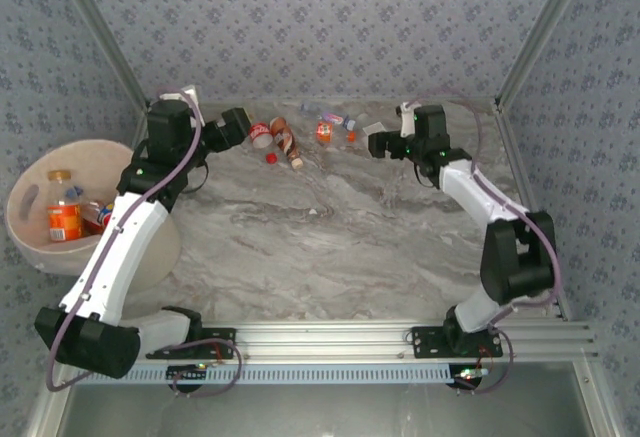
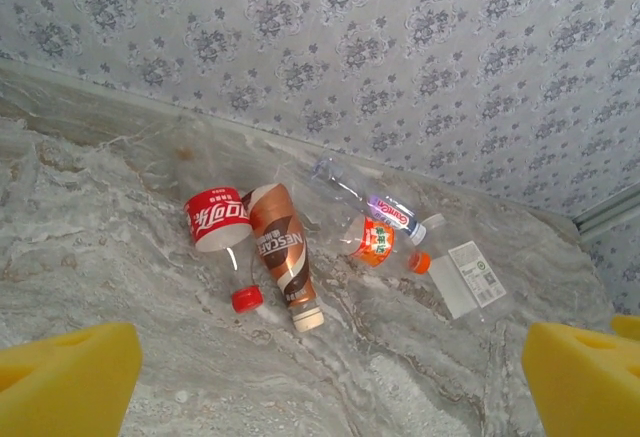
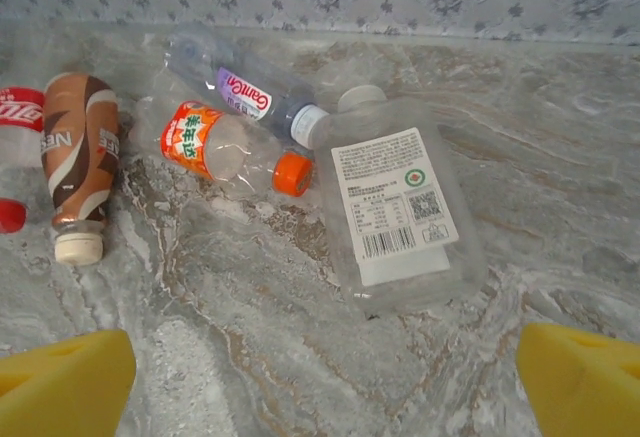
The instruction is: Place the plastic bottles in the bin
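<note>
My right gripper will go down onto the white-labelled body of the clear bottle [image 1: 372, 129] [image 3: 397, 205], with one open finger down each side, because the bottle lies flat on the table.
Several plastic bottles lie in a cluster by the back wall: a red-labelled one [image 2: 217, 217], a brown one [image 2: 282, 252], an orange one [image 2: 375, 242], a blue-labelled one [image 2: 375, 205] and a flat clear one [image 3: 395, 212] with a white label. My left gripper [image 1: 240, 129] hovers just left of the cluster, open and empty, its yellow pads [image 2: 60, 382] wide apart. From the right, my right gripper [image 1: 375, 143] faces the flat bottle, also open and empty. The bin [image 1: 40, 237] stands off the table's left side with an orange-labelled bottle [image 1: 64, 219] inside.
The marble table [image 1: 330, 247] is bounded by patterned walls at the back and sides. A metal rail [image 1: 330, 342] runs along the near edge, where both arm bases sit. The left arm's white link crosses in front of the bin.
</note>
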`<action>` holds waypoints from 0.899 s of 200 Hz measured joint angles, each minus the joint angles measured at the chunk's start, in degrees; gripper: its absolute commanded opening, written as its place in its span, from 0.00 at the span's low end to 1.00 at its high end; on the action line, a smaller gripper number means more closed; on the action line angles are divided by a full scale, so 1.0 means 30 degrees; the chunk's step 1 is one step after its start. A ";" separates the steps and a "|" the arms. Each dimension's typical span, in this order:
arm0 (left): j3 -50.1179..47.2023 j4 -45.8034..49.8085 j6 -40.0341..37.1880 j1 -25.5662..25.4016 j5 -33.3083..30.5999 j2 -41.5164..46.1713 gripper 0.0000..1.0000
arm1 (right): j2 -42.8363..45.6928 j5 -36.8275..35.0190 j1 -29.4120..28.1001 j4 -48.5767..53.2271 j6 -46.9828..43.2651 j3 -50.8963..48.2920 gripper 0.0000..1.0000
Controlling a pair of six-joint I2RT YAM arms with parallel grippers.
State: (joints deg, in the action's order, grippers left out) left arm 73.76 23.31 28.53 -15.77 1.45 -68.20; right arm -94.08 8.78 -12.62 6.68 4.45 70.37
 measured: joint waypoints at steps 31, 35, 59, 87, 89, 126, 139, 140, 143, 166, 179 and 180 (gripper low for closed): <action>0.0000 0.0022 -0.0605 0.0000 -0.0044 0.0109 0.98 | -0.3708 0.1202 0.0670 0.1967 -0.1800 0.3942 1.00; 0.0000 0.0044 -0.0758 0.0000 -0.0146 0.0109 0.98 | -0.4197 0.1260 0.0721 0.2244 -0.2106 0.4393 1.00; 0.0007 0.0597 -0.1443 0.0000 -0.0787 0.0131 0.98 | -0.6659 0.1290 0.0831 0.4218 -0.3504 0.7118 1.00; 0.0000 0.0896 -0.2091 0.0095 -0.1486 0.0364 0.98 | -0.9216 0.1246 0.0838 0.6564 -0.4379 1.0520 1.00; 0.0000 0.0896 -0.2127 0.0102 -0.1508 0.0393 0.98 | -0.9289 0.1246 0.0838 0.6630 -0.4379 1.0615 1.00; 0.0000 0.0896 -0.2594 0.0262 -0.2157 0.0641 0.98 | -1.1271 0.0925 0.0838 0.8801 -0.4444 1.3187 1.00; -0.0015 0.0896 -0.2674 0.0379 -0.2295 0.0641 0.98 | -1.1795 0.0925 0.0838 0.9194 -0.4444 1.3559 1.00; -0.0015 0.0896 -0.2681 0.0386 -0.2302 0.0641 0.98 | -1.1817 0.0925 0.0838 0.9209 -0.4444 1.3573 1.00; -0.0015 0.0911 -0.2710 0.0386 -0.2310 0.0641 0.98 | -1.1883 0.0925 0.0838 0.9282 -0.4444 1.3610 1.00; -0.0015 0.0954 -0.2732 0.0503 -0.2368 0.0641 0.98 | -1.2655 0.0933 0.0772 0.9887 -0.4452 1.4120 1.00; -0.0029 0.0998 -0.2732 0.0510 -0.2390 0.0641 0.98 | -1.3019 0.0765 0.0678 1.0061 -0.4444 1.4411 1.00; -0.0029 0.1005 -0.2732 0.0510 -0.2390 0.0641 0.98 | -1.3049 0.0714 0.0656 1.0091 -0.4444 1.4447 1.00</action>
State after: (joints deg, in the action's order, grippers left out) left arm 73.67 26.33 20.34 -14.24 -5.72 -66.28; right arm -133.23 10.92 -10.66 36.95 -8.88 113.71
